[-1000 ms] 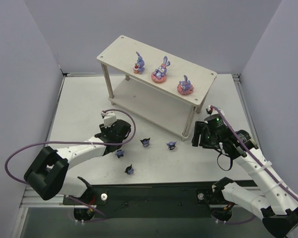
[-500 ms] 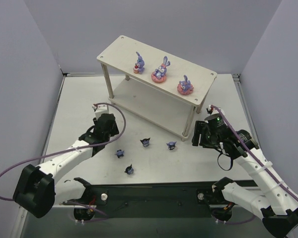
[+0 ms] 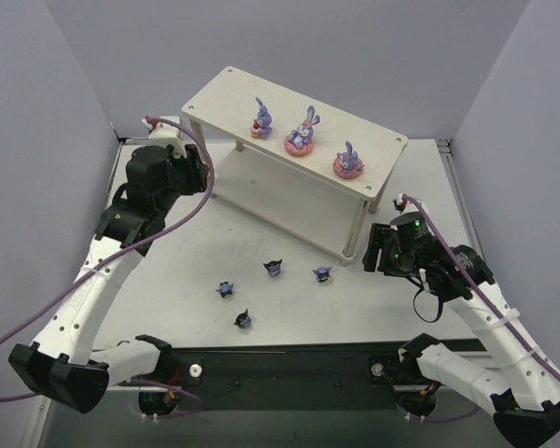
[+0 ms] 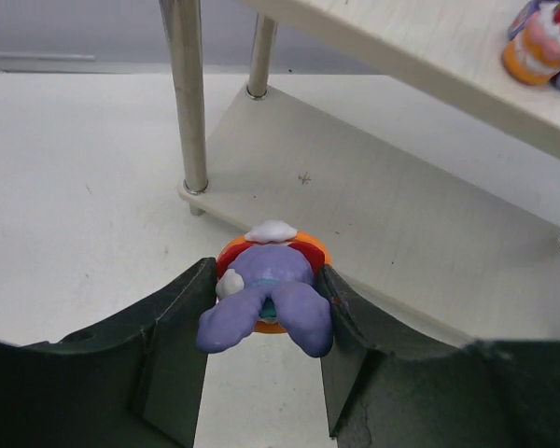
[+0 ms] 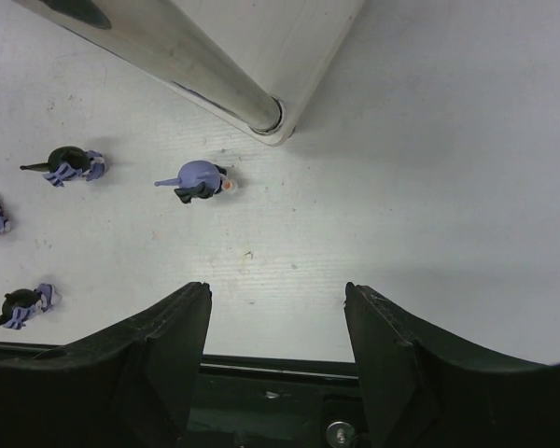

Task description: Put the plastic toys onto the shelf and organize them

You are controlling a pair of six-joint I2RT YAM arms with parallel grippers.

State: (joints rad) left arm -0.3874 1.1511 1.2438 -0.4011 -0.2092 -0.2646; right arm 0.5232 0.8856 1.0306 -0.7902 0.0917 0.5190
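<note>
Next, my left gripper will rise and reach outward to the top board's empty end to release the rabbit, since that end of the board lies above and outward of the gripper.
My left gripper is raised beside the left end of the pale wooden shelf. It is shut on a purple rabbit with an orange base, held in the air in front of the lower board. Three rabbits stand on the top board. Several dark blue figures lie on the table in front of the shelf. My right gripper is open and empty over the table by the shelf's near right leg, with a blue figure just ahead of it.
Grey walls close in the white table on the left, back and right. A black rail runs along the near edge. The shelf's thin metal leg stands just ahead of the held rabbit.
My left arm has lifted from the table and swung back and left to the shelf's left end, carrying the rabbit. The right arm has barely moved.
</note>
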